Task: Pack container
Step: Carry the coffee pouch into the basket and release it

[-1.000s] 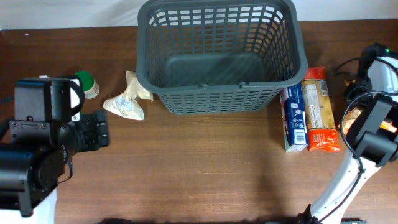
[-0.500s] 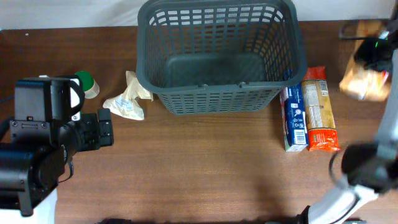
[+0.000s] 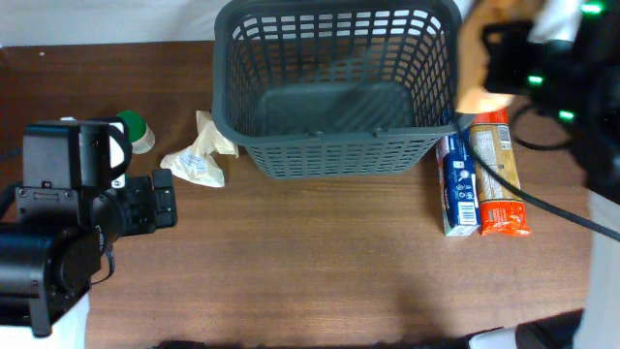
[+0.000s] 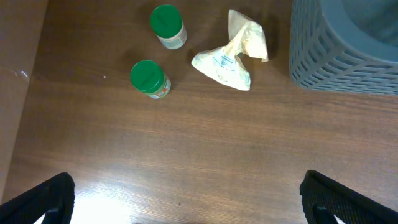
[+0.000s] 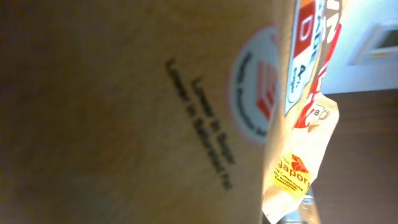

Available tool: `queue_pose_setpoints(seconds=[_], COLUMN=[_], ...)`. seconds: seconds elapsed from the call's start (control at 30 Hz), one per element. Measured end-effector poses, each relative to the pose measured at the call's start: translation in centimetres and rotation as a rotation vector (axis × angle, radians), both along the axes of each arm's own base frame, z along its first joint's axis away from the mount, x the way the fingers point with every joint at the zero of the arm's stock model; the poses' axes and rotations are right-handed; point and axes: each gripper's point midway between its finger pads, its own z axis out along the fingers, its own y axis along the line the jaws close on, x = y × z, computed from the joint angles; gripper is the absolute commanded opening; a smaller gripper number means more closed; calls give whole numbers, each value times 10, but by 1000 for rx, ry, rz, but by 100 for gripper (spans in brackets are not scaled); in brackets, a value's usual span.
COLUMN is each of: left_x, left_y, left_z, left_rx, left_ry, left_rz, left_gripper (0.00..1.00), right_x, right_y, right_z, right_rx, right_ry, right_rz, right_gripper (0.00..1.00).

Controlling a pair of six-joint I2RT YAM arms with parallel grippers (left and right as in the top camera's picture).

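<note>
Next, my right gripper will carry the packet past the basket's rim, lower and release it, as the basket's empty bottom lies below and to its left in the overhead view.
The container (image 3: 339,155) is a large dark grey lattice basket at the back middle of the table, with nothing in it; its corner also shows in the left wrist view (image 4: 348,56). My right gripper (image 3: 506,56), blurred, is above the basket's right rim, shut on a tan food packet (image 3: 471,70). That packet fills the right wrist view (image 5: 124,93), showing a red and white label and hiding the fingers. My left gripper (image 3: 161,209) is open and empty high over the table at the left; its fingertips frame bare wood in the left wrist view (image 4: 199,208).
A cream crumpled bag (image 3: 199,155) (image 4: 233,56) lies left of the basket. Two green-lidded jars (image 4: 166,25) (image 4: 148,78) stand further left. A blue box (image 3: 459,184) and an orange packet (image 3: 496,174) lie side by side right of the basket.
My right arm has lifted the tan packet from the far right edge and swung it left and back, up to the basket's right rim. The left arm has barely moved.
</note>
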Motion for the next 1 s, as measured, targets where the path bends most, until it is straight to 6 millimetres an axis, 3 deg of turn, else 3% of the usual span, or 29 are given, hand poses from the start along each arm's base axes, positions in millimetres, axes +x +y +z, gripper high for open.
queue_pose_setpoints(seconds=[0.3,0.57,0.7,1.0], left_x=[0,0,0,0], left_y=[0,0,0,0], left_z=[0,0,0,0], left_rx=[0,0,0,0], left_ry=[0,0,0,0], left_rz=[0,0,0,0], left_gripper=[99,99,99,99], right_x=[56,82,89,95], right_y=[69,92,90,85], right_z=[-74,-157,-175,-187], right_rx=[-222,-330,-253,14], right_ry=[135,329,382,414], right_rz=[182,251,130,-186], right_gripper=[4,4,4,4])
